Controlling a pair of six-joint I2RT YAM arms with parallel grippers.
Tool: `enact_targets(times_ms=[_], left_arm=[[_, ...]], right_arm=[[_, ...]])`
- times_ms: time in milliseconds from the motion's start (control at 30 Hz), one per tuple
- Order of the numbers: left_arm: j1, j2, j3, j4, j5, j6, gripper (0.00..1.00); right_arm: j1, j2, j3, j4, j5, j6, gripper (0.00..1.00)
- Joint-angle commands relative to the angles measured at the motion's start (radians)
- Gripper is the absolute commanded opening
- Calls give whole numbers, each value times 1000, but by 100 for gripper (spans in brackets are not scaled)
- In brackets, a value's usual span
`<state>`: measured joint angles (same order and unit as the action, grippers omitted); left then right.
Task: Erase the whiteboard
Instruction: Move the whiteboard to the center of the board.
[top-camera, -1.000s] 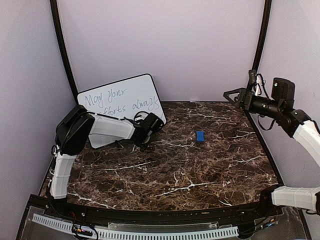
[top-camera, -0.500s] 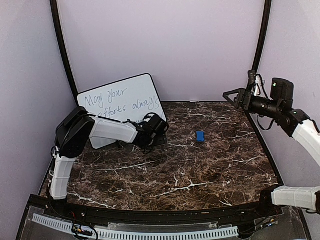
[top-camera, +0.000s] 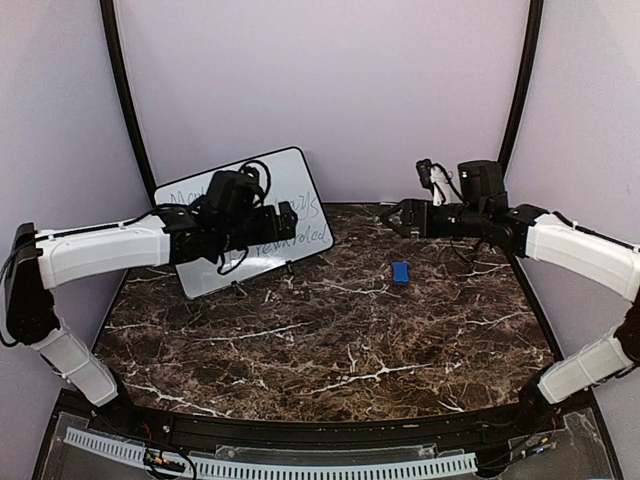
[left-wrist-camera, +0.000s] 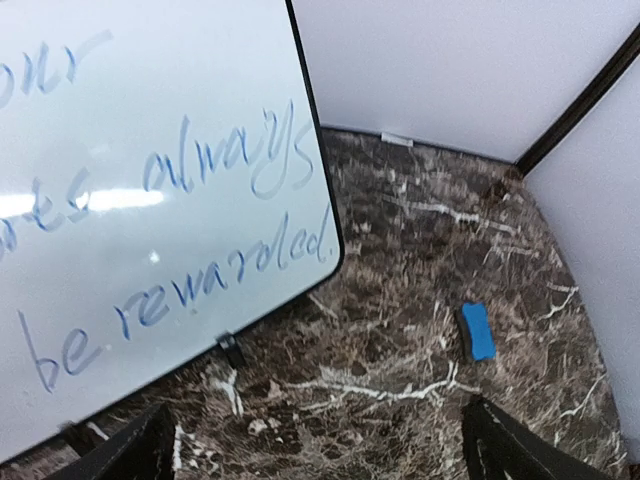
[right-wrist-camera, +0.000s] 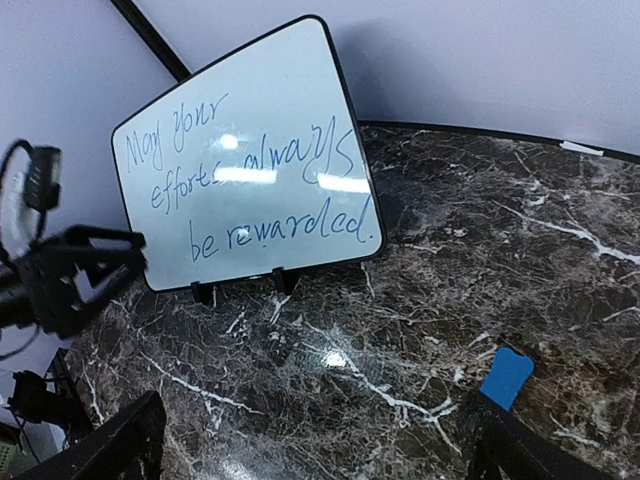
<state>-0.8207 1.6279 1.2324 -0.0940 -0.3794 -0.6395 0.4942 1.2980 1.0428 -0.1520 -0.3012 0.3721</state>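
The black foot nearer the eraser block juts below the whiteboard's edge, so my right gripper should next go left in the top view and down onto it.
The whiteboard (top-camera: 296, 176) leans on its small black feet at the back left, against the wall. Blue handwriting covers it: "May your efforts always be rewarded." (right-wrist-camera: 250, 170). My left gripper (top-camera: 287, 222) hovers open in front of the board's lower right part, holding nothing. In the left wrist view the whiteboard (left-wrist-camera: 150, 180) fills the upper left, above my open left gripper (left-wrist-camera: 320, 462). My right gripper (top-camera: 395, 218) hangs open above the back middle of the table, empty (right-wrist-camera: 320, 452). A small blue eraser block (top-camera: 400, 272) lies on the marble below it.
The dark marble table (top-camera: 330, 340) is walled in by lilac panels and black corner poles (top-camera: 520, 80). The eraser block (left-wrist-camera: 478, 331) lies right of the board, and it shows near my right finger (right-wrist-camera: 507, 375). My left arm (right-wrist-camera: 70, 275) shows at that view's left edge.
My left gripper opened, let go at the board's lower right corner and rose in front of the board. My right arm swung left from the back right corner toward the middle.
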Motion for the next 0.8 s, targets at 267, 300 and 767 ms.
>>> enact_targets(times_ms=[267,300,767], left_arm=[[367,-382,-55,-154,16,229,99],[392,-394,-56,-169,9,226,99],[706,-460,-112,-189,180,204,99]], right_arm=[[345,571,375,106,297,-168,99],[359,616,426,92,320,-172,99],[427,985,795,-16,435,-196,89]])
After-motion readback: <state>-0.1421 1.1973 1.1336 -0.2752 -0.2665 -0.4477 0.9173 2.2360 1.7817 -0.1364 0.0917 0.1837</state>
